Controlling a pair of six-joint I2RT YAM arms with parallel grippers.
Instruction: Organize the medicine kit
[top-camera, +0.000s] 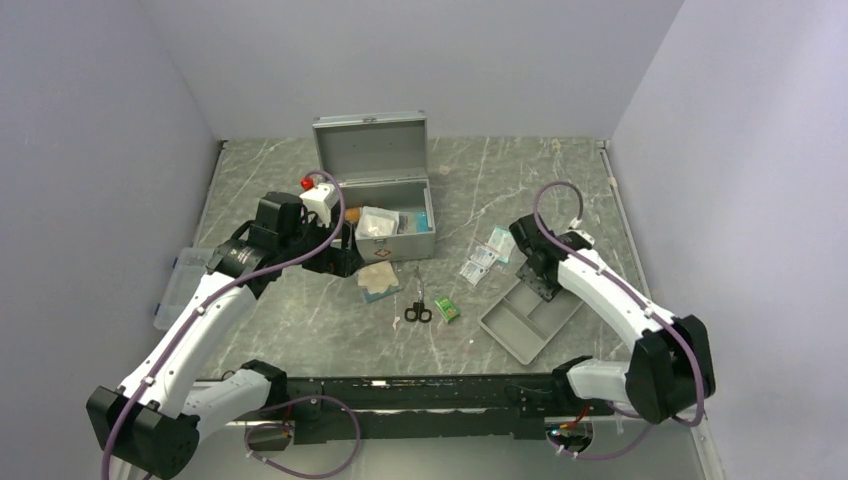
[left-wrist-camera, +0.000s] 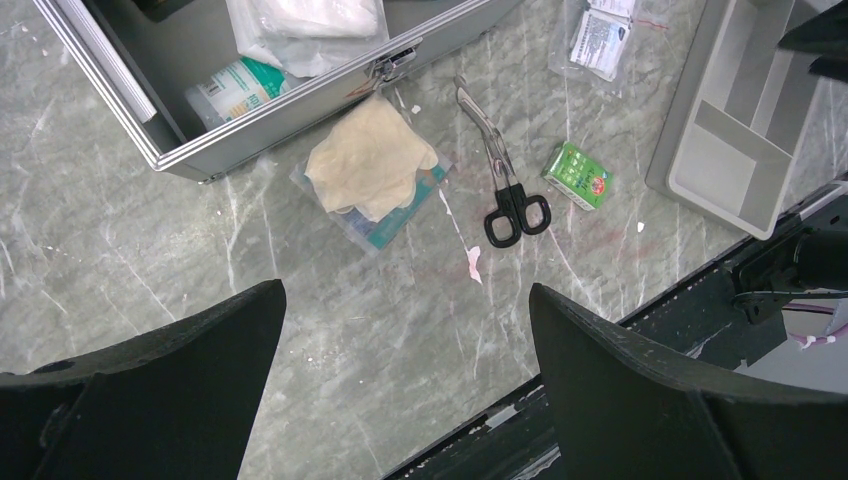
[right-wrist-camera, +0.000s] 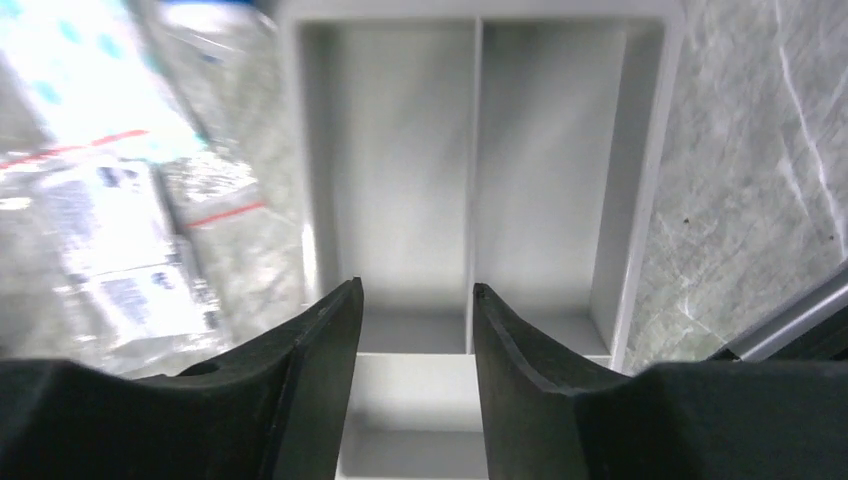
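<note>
The clear bag of wipe packets (right-wrist-camera: 128, 255) is outside the kit, so my right gripper next needs to swing off the tray toward the kit, then turn and lower onto the bag.
The medicine kit (top-camera: 370, 150), a silver metal case, stands open at the back centre with packets inside; its front wall (left-wrist-camera: 290, 108) shows in the left wrist view. My left gripper (top-camera: 345, 258) (left-wrist-camera: 405, 290) hangs wide open above bare table just left of the kit's front, holding nothing. My right gripper (top-camera: 540, 283) (right-wrist-camera: 415, 290) is partly open right over the far end of the grey divided tray (top-camera: 520, 325) (right-wrist-camera: 400, 150), with nothing between its fingers.
In front of the kit lie a beige packet (top-camera: 378, 280) (left-wrist-camera: 372, 170), black scissors (top-camera: 417, 305) (left-wrist-camera: 505, 180) and a small green box (top-camera: 447, 309) (left-wrist-camera: 578, 175). Clear sachets (top-camera: 485, 255) (right-wrist-camera: 110, 240) lie left of the tray. A clear plastic box (top-camera: 178, 285) sits at the left edge.
</note>
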